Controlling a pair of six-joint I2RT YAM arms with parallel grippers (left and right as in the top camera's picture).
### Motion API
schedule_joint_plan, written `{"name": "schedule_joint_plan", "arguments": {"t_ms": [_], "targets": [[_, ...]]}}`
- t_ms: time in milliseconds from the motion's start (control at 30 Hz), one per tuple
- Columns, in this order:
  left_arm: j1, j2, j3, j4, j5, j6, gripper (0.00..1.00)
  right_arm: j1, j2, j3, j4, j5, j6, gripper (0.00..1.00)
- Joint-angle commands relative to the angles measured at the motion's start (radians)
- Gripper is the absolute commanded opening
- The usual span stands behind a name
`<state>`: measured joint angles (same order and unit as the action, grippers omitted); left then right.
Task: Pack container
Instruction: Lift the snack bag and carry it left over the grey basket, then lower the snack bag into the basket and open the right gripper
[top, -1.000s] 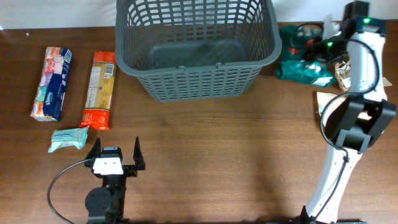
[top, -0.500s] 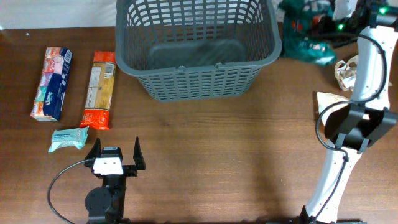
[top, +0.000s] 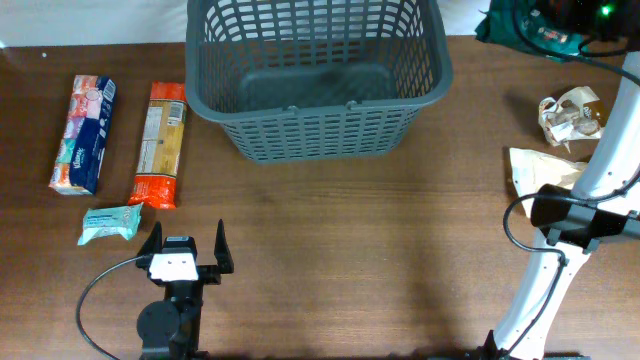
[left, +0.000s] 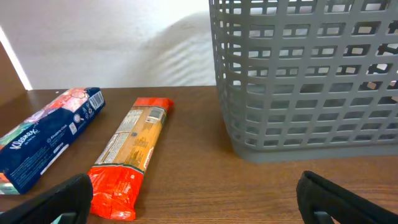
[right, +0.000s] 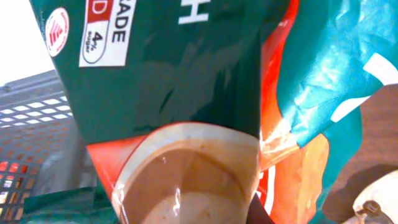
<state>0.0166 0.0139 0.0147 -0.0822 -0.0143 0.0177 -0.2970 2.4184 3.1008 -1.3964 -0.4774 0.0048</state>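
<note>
The right gripper carries the coffee bag (top: 515, 25) to the left in the overhead view next and lowers it into the open basket, the container I am packing.
The container, a large dark grey lattice basket (top: 320, 135), stands at the back middle of the table; it also shows in the left wrist view (left: 311, 81) and at the left of the right wrist view (right: 31, 124). My right gripper (top: 578, 18) is at the far right back, shut on a green and orange coffee bag (top: 515, 25) held off the table, right of the basket. The bag (right: 186, 93) fills the right wrist view and hides the fingers. My left gripper (top: 186, 250) is open and empty near the front left (left: 199, 202).
A blue tissue pack (top: 83, 133), an orange pasta package (top: 160, 143) and a small teal wipes pack (top: 110, 223) lie at the left. A crumpled pale packet (top: 570, 115) and a tan bag (top: 535, 168) lie at the right, by the right arm.
My right gripper has lifted the green bag off the table and carried it up and toward the back right. The left arm has not moved.
</note>
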Motion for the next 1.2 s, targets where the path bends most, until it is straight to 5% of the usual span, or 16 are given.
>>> {"name": "schedule_joint_plan", "arguments": {"t_ms": [0,667,1167], "targets": [[0.006,-0.009,-0.006,-0.001,0.011,-0.003,0.99,0.043,-0.144,0.04,0.027,-0.066,0.011,0.04],[0.006,-0.009,-0.006,-0.001,0.011,-0.003,0.99,0.443,-0.235,0.003,0.243,-0.002,0.027,0.04],[0.006,-0.009,-0.006,-0.001,0.011,-0.003,0.99,0.564,-0.228,-0.485,0.325,0.215,-0.027,0.03]]}}
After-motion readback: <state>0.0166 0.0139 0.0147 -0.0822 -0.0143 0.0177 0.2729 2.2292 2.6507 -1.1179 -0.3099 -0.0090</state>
